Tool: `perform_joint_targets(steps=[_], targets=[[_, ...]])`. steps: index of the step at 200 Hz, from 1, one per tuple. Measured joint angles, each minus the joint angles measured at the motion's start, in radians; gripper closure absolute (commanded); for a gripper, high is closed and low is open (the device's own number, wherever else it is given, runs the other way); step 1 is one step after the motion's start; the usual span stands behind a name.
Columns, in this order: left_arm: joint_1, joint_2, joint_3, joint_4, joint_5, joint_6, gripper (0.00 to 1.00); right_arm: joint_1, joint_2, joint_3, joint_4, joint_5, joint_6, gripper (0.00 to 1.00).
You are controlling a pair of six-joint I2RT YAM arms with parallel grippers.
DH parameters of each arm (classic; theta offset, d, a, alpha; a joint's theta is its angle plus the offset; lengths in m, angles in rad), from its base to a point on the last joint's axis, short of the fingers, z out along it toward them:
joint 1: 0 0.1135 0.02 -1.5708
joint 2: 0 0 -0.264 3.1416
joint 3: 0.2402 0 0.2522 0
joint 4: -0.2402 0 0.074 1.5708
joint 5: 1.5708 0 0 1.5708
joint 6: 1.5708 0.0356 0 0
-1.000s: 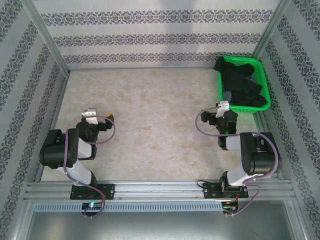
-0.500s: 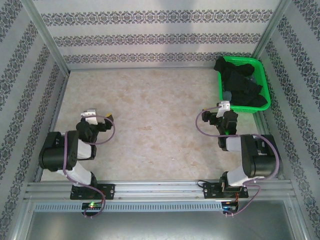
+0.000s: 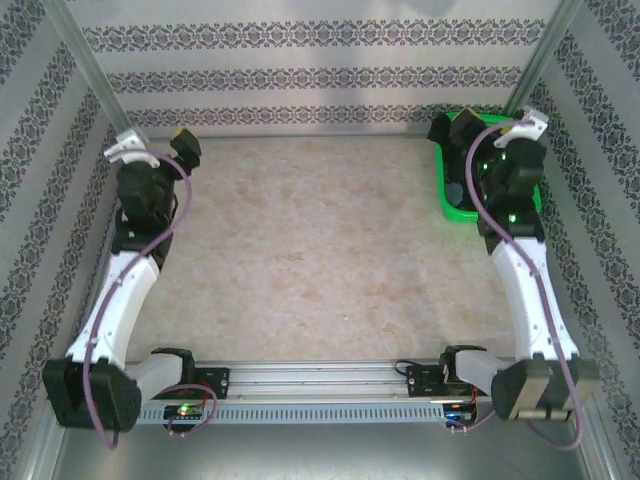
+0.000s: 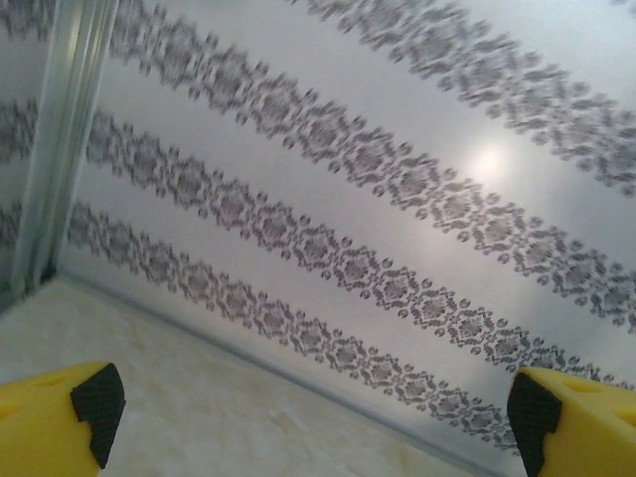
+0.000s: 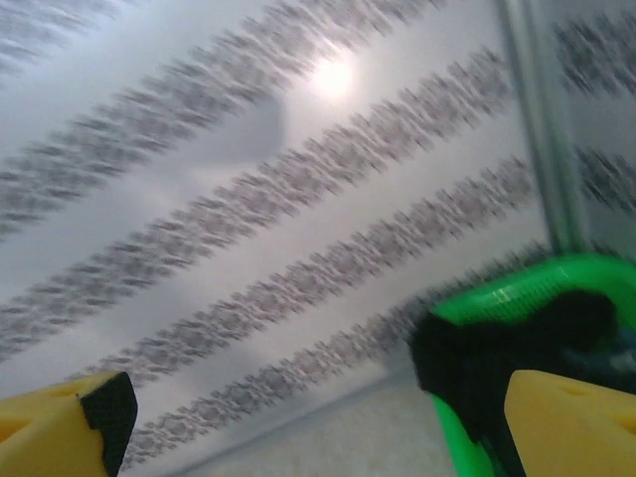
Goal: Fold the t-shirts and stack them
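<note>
My right gripper, which faces the wall, tilts down next, then lowers onto a fold of the black t-shirt. The black t-shirt lies bunched in the basket (image 3: 456, 211) below.
Dark t-shirts (image 3: 442, 131) lie bunched in the green mesh basket (image 3: 456, 211) at the back right corner; I cannot tell the black one from the grey one. My right arm covers most of the pile. My right gripper (image 3: 515, 126) hangs above the basket, open and holding nothing. In the right wrist view, black cloth (image 5: 477, 348) spills over the basket rim (image 5: 517, 290) just left of my right finger, and my right gripper (image 5: 318, 422) stands wide. My left gripper (image 3: 155, 142) is raised at the back left, open and empty, facing the wall (image 4: 313, 422).
Patterned walls close the table (image 3: 310, 250) on three sides, with metal posts at the back corners (image 4: 65, 149). The arm bases and a rail run along the near edge (image 3: 320, 380).
Both arms have unfolded from near the front edge and reached to the back: the left to the back left corner, the right over the basket. Both grippers stay open.
</note>
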Motion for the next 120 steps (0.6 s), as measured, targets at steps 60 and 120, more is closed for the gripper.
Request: perform_joint_targets(steps=[60,120], targets=[[-0.158,0.392,0.256,-0.305,0.263,-0.190,0.02,-0.079,0.460,0.321,-0.410,0.081,0.182,0.11],[-0.344,0.470,0.267,-0.251,0.458,-0.309,0.08,-0.153,0.823,0.578,-0.495,0.021,0.216,0.10]])
